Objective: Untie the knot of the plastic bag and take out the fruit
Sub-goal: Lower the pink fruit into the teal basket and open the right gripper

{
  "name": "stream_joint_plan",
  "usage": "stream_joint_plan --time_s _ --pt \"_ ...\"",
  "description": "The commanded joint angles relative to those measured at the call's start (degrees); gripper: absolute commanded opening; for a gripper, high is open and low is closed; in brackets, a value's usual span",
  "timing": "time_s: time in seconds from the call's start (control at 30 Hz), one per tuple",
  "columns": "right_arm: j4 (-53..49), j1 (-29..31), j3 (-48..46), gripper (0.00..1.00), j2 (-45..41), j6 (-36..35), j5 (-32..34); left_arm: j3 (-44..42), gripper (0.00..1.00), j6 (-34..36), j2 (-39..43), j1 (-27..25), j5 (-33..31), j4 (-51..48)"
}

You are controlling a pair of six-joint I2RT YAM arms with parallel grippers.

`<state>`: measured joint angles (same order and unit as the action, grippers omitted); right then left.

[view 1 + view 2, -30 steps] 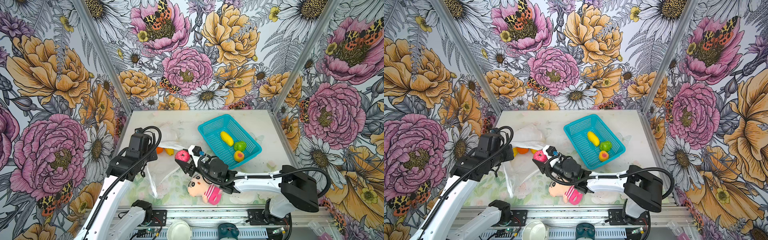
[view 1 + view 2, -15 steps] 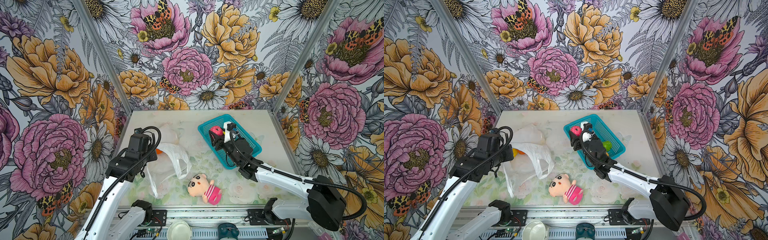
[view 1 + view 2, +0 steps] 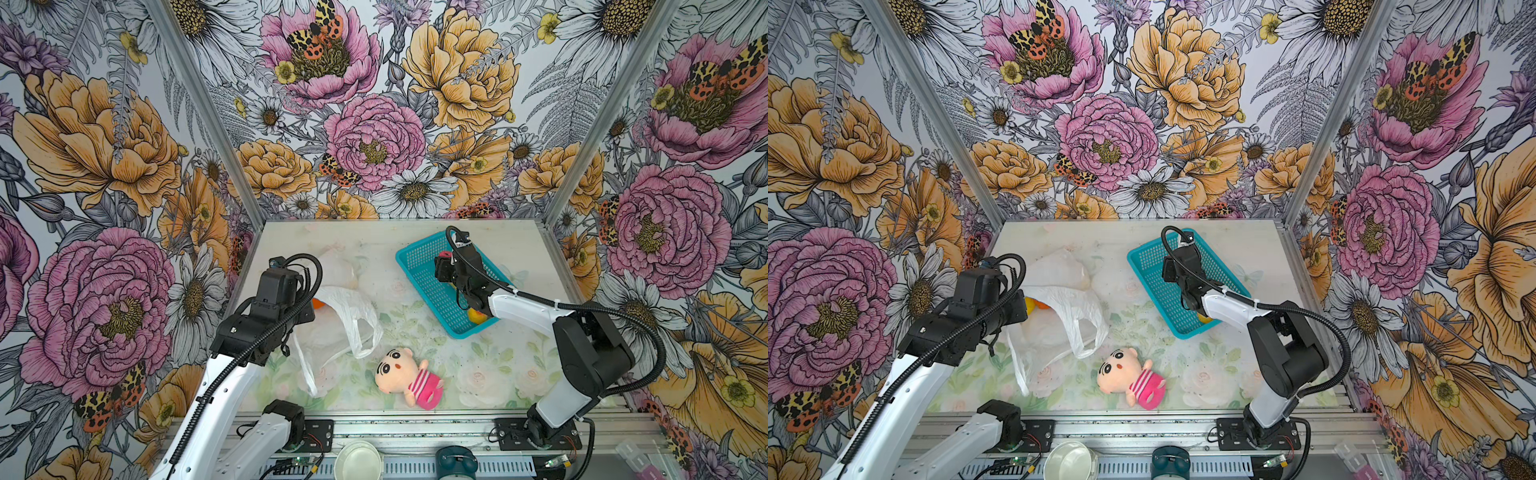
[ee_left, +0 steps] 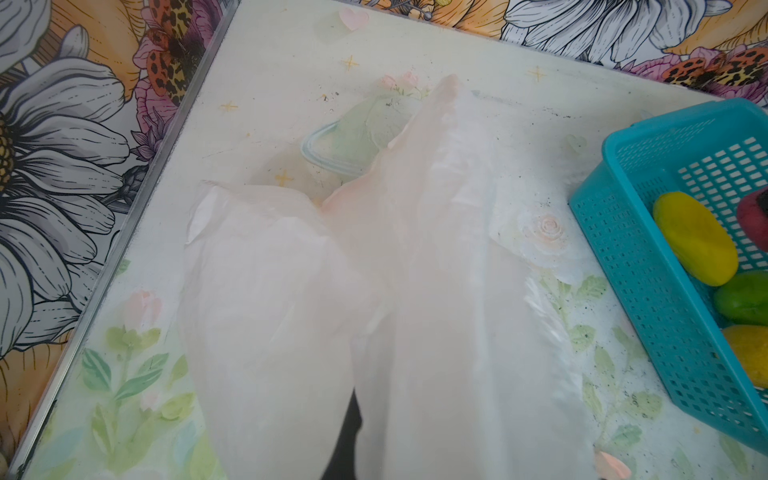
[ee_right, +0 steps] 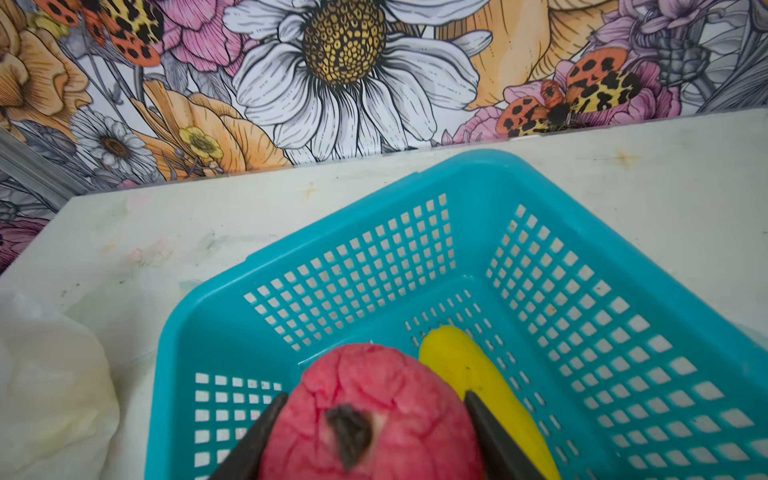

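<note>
My right gripper holds the pink-red fruit and should next go down into the teal basket [image 3: 419, 259]. It should let go of the fruit beside the long yellow one, where the bottom of the basket is bare.
The white plastic bag [image 3: 347, 318] [image 3: 1059, 309] lies open at the left, its handle loops loose; no knot shows. Orange and yellow fruit [image 3: 1034, 305] peek from its mouth beside my left gripper [image 3: 309, 309], which is shut on the bag's edge. In the left wrist view the bag [image 4: 395, 311] drapes over the jaws and hides them. My right gripper [image 5: 374, 436] [image 3: 444, 266] is shut on a pink-red fruit [image 5: 374, 415], held over the teal basket [image 5: 415, 232] [image 3: 419, 259]. In the basket lie a long yellow fruit [image 5: 469, 365], a green one [image 4: 744, 297] and another yellow one [image 4: 748, 349].
A plush doll in a pink-striped shirt [image 3: 409, 374] [image 3: 1131, 376] lies near the table's front edge between the two arms. Flowered walls close the table at the back and both sides. The basket [image 3: 1142, 257] stands at the back right.
My right gripper has carried the pink-red fruit from beside the bag, near the doll, across to above the basket. The bag's handle loop has settled. The left arm has not moved.
</note>
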<state>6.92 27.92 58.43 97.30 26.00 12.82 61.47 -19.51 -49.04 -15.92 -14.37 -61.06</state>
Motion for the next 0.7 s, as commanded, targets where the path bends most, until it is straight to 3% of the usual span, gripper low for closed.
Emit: stream_joint_plan --time_s 0.0,0.23,0.37,0.5,0.67 --pt "-4.95 0.03 4.41 0.32 3.0 0.32 1.31 -0.37 0.0 -0.44 1.35 -0.42 -1.52 1.03" --pt "-7.78 -0.35 8.81 0.38 8.63 0.32 2.48 -0.35 0.0 -0.38 0.98 -0.34 -1.27 1.02" --pt "-8.47 -0.83 11.06 0.5 11.42 0.18 0.54 -0.39 0.0 -0.44 1.57 -0.4 -1.53 1.02" --pt "-9.29 -1.03 13.0 0.54 13.61 0.02 -0.9 -0.4 0.0 -0.45 1.58 -0.4 -1.54 1.01" --pt "-10.0 -1.12 13.91 0.79 14.7 0.12 -1.21 -0.39 0.0 -0.44 1.66 -0.41 -1.58 1.03"
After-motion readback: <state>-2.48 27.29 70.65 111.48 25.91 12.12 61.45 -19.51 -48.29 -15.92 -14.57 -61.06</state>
